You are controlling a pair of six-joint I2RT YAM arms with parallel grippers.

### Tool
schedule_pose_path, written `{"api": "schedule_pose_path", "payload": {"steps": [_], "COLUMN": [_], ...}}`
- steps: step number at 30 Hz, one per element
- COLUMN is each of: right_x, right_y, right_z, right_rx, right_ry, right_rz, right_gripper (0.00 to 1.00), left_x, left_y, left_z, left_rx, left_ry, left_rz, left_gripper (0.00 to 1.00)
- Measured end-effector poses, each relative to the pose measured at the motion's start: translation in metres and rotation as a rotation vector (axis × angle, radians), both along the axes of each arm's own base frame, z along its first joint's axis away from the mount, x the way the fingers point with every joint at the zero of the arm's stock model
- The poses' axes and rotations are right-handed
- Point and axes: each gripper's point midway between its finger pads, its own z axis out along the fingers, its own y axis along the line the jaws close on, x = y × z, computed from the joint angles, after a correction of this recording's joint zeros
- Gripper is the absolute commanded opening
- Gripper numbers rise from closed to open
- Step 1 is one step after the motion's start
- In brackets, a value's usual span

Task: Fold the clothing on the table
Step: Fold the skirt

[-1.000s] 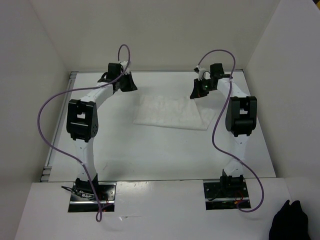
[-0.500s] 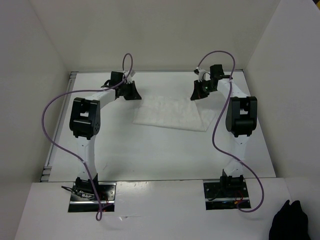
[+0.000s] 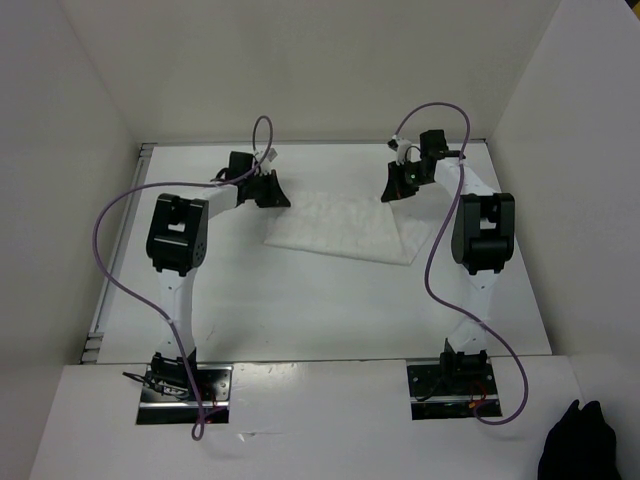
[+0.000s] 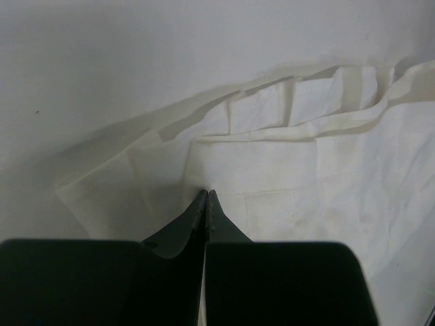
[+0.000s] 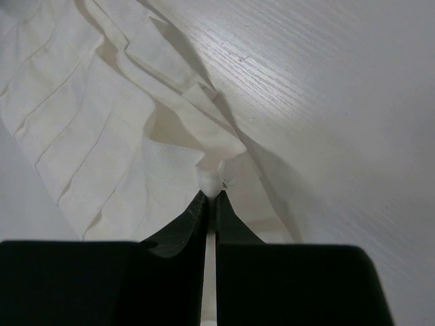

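I will pull my right gripper to the right in the top view, over the clothing's exposed lower layer [image 3: 415,228] [image 5: 257,190], and let go of the bunch, because that layer sticks out past the bunch.
The clothing [image 3: 345,225] is a thin white ribbed piece lying mostly flat on the far half of the table [image 3: 300,300]. My left gripper [image 3: 272,195] is at its far left corner. In the left wrist view the left gripper [image 4: 207,194] is shut, tips pressed together just above the rumpled clothing [image 4: 285,176], with no fabric showing between them. My right gripper [image 3: 392,190] is at the far right corner. In the right wrist view the right gripper [image 5: 217,193] is shut on a small bunch of the clothing [image 5: 102,122], which rises in folds to its tips.
White walls close the table in at the back and on both sides. A metal edge strip [image 3: 108,290] runs along the left. Purple cables [image 3: 110,250] loop off both arms. A black object [image 3: 575,445] sits at the near right corner, off the table.
My left arm has swung right to the clothing's far left corner, and its jaws have stayed shut. The right arm and the clothing have barely moved.
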Motion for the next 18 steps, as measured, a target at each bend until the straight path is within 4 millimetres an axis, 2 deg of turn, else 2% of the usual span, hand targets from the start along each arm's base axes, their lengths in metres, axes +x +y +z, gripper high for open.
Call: {"api": "schedule_pose_path", "payload": {"steps": [5,13,18], "right_x": [-0.004,-0.006,-0.009], "right_y": [0.0,0.0,0.0], "right_z": [0.001,0.001,-0.003], "right_rx": [-0.001,0.002,-0.001], "right_ry": [0.006,0.008,0.016], "right_rz": [0.002,0.005,0.009], "right_gripper": [0.0,0.0,0.0], "left_x": [-0.001,0.009,-0.001], "left_y": [0.006,0.014,0.023], "left_z": [-0.002,0.001,0.017], "left_rx": [-0.01,0.014,-0.003], "left_ry": [-0.012,-0.027,-0.074], "left_rz": [0.052,0.114,0.155], "left_gripper": [0.0,0.0,0.01]}}
